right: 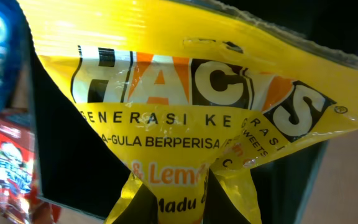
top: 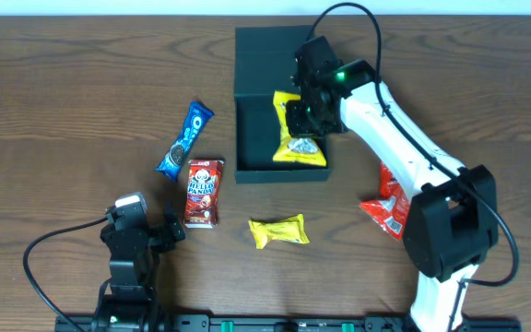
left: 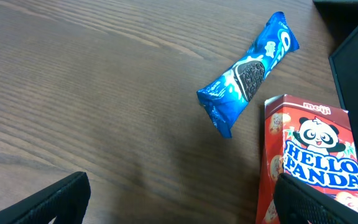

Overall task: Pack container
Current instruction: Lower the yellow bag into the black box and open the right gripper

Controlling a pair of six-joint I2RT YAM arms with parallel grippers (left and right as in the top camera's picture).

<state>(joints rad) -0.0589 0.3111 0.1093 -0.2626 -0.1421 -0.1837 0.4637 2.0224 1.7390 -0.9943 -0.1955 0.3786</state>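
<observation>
The right gripper lowers straight down into the container's dark interior (top: 265, 140) (right: 73, 162) next and releases the yellow Hacks sweets bag, since it already hangs over the container's opening.
The dark teal container (top: 256, 138) stands open at the table's back centre, its flap lid (top: 264, 57) lying flat behind it. My right gripper (top: 304, 118) is shut on a yellow Hacks sweets bag (top: 300, 146) and holds it over the container's right half. In the right wrist view the bag (right: 197, 118) hangs pinched between my fingers (right: 229, 202) above the dark container interior (right: 73, 162). My left gripper (top: 159, 232) is open and empty near the table's front left; its view shows both fingers wide apart (left: 179, 205) above the bare wood.
A blue Oreo packet (top: 183, 140) (left: 248, 73) and a red Hello Panda box (top: 204, 192) (left: 312, 158) lie left of the container. A small yellow packet (top: 278, 231) lies in front of it. A red packet (top: 387, 207) lies by the right arm's base.
</observation>
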